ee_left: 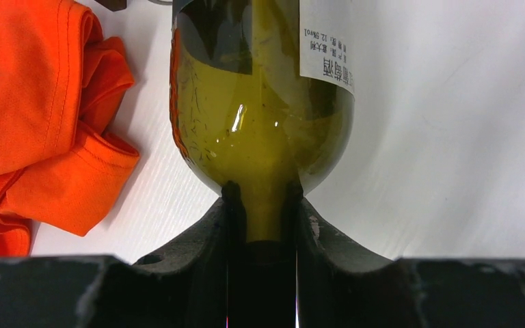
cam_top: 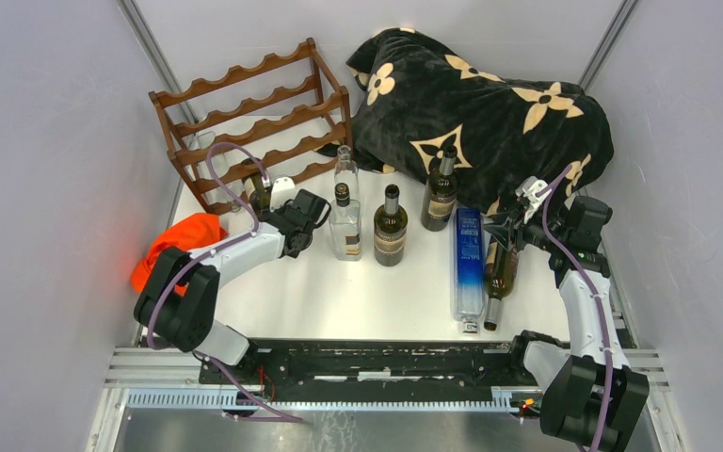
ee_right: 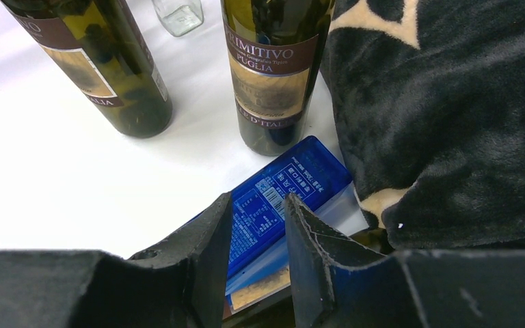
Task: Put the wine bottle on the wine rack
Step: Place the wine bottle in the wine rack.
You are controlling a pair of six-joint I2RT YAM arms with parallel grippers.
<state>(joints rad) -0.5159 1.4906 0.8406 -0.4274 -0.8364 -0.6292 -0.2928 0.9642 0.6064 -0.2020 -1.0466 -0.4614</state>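
Observation:
My left gripper holds the bottle, base already leading, and next must push it outward into the gap between the rack's lower rails and release the bottle's neck.
The wine rack, dark reddish-brown wood with wavy rails, stands at the back left of the table. Just in front of it is a green wine bottle, and my left gripper is shut on its neck. In the left wrist view the fingers clamp the neck, with the bottle's body and white label stretching away over the table. My right gripper hovers at the right over lying bottles. Its jaws stand apart with nothing between them.
An orange cloth lies left of the held bottle. Two clear bottles and two dark bottles stand mid-table. A blue bottle and a dark bottle lie at the right. A black flowered blanket fills the back right.

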